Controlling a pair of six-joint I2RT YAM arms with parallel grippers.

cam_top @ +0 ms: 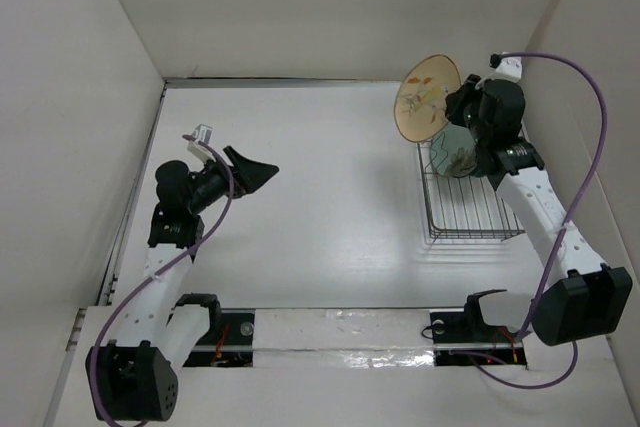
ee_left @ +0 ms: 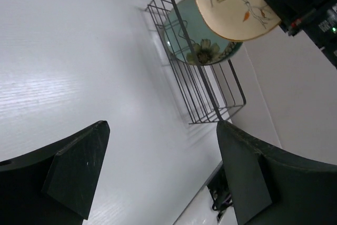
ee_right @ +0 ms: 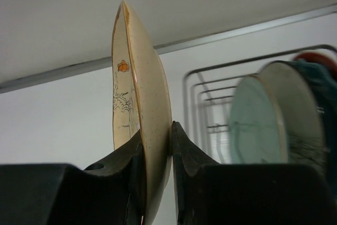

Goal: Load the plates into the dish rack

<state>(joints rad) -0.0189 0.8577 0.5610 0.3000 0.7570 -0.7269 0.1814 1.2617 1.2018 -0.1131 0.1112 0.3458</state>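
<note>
The slot beside the pale green plate is empty, below the right gripper and toward the right in its wrist view, so the right gripper will lower the tan plate [cam_top: 427, 97] and release it there.
A tan plate [cam_top: 427, 97] with a bird-and-branch drawing hangs on edge above the far end of the black wire dish rack [cam_top: 472, 219]. My right gripper [cam_top: 449, 109] is shut on its rim. In the right wrist view the fingers clamp the tan plate [ee_right: 141, 93] from both sides. A pale green plate [cam_top: 455, 154] stands upright in the rack, with a dark teal plate [ee_right: 317, 85] behind it. My left gripper [cam_top: 256, 170] hovers open over the left half of the table, with nothing between its fingers [ee_left: 79, 167].
The rack [ee_left: 208, 90] sits close to the right wall [cam_top: 590, 67] of the white enclosure. A back wall and a left wall [cam_top: 70, 127] bound the table. A purple cable [cam_top: 596, 137] loops off the right arm. Both arm bases stand at the near edge.
</note>
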